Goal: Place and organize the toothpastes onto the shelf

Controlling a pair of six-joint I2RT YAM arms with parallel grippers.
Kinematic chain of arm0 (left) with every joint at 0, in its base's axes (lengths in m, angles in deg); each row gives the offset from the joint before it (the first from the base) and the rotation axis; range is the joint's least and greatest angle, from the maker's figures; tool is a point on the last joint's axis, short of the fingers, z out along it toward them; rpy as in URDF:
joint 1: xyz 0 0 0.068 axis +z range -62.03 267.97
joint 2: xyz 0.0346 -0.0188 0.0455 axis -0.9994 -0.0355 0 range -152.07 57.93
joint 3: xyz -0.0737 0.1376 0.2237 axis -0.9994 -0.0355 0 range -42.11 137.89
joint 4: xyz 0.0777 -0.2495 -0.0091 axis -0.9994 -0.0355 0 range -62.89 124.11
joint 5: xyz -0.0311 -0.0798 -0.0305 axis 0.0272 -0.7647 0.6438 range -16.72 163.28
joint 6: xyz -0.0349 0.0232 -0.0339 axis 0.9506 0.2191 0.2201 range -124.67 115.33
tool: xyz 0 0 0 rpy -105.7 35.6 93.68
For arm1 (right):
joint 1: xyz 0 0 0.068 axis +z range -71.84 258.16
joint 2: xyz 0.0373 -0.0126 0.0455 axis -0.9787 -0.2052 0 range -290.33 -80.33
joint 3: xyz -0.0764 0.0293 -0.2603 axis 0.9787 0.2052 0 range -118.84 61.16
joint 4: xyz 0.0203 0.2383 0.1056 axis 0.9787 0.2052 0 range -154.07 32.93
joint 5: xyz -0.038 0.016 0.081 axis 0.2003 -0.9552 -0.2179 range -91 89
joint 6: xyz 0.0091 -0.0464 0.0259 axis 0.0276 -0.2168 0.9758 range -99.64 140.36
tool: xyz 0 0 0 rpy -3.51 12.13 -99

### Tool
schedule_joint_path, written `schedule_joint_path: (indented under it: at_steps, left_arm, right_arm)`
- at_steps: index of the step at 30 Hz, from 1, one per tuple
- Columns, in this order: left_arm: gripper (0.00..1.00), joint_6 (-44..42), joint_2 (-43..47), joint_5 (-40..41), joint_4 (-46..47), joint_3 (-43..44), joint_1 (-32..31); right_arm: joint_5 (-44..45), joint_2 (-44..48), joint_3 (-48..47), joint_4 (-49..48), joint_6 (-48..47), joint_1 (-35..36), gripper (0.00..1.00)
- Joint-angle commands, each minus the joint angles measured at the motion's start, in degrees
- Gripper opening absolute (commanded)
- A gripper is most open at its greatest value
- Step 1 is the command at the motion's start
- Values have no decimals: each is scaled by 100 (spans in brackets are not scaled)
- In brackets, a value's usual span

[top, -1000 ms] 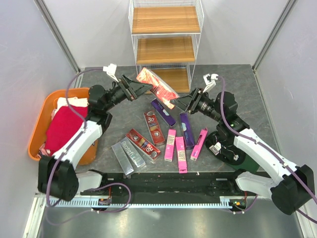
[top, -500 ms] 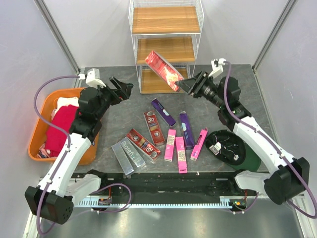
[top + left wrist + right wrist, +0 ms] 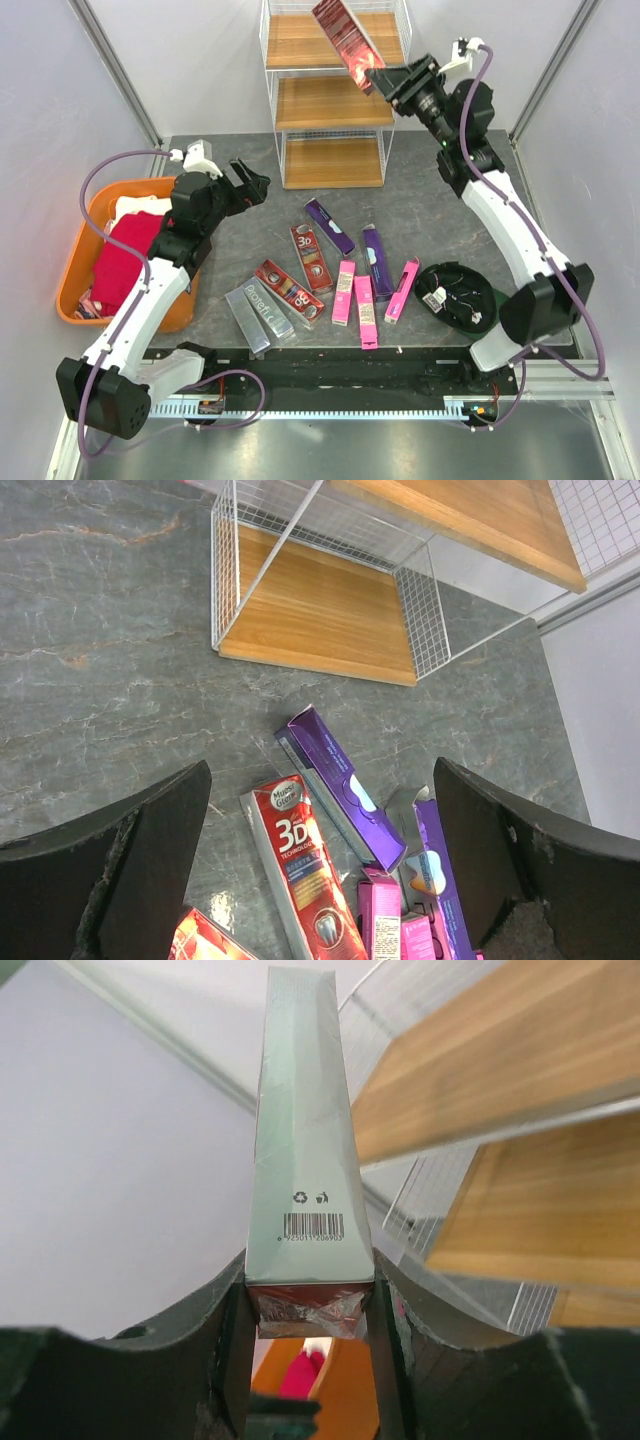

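Observation:
My right gripper holds the box, which hangs slanted, so it will move outward, turn the box straight, lower it onto the top level [image 3: 387, 40] beside the shelf's wire side and then release it.
My right gripper [image 3: 378, 78] is shut on the end of a red toothpaste box [image 3: 343, 32], which it holds raised and slanted in front of the top tier of the shelf [image 3: 335, 100]. The right wrist view shows this box [image 3: 305, 1140] clamped between both fingers of the right gripper [image 3: 308, 1300], silver barcode side up, with the shelf [image 3: 500, 1060] just to its right. Several toothpastes lie on the table: purple [image 3: 329, 226], red [image 3: 311, 257], silver [image 3: 258, 315] and pink [image 3: 366, 310]. My left gripper [image 3: 252, 185] hovers open and empty above them [image 3: 320, 780], over a red box [image 3: 300, 870].
An orange tub [image 3: 85, 240] holding a red cloth [image 3: 125, 255] sits at the table's left edge. An upturned black cap with a green brim sits at the right. Grey walls close in both sides, and the shelf stands at the back.
The right arm has lifted the red box higher, up to the shelf's top tier. The left gripper has drawn back leftwards from the box and stays open.

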Motion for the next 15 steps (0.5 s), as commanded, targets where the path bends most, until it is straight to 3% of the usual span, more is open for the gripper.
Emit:
schedule_joint_path:
  at_steps: [1, 6, 15]
  left_arm:
    - [100, -112, 74, 13, 19, 125, 28]
    - [100, -120, 259, 127, -25, 46, 19]
    - [100, -103, 320, 154, -52, -24, 19]
  right_arm:
    - [864, -587, -997, 61, 489, -75, 17]
    - [1514, -1168, -1551, 148, 929, -101, 17]
    - [2499, -1423, -1605, 87, 1334, -119, 18]
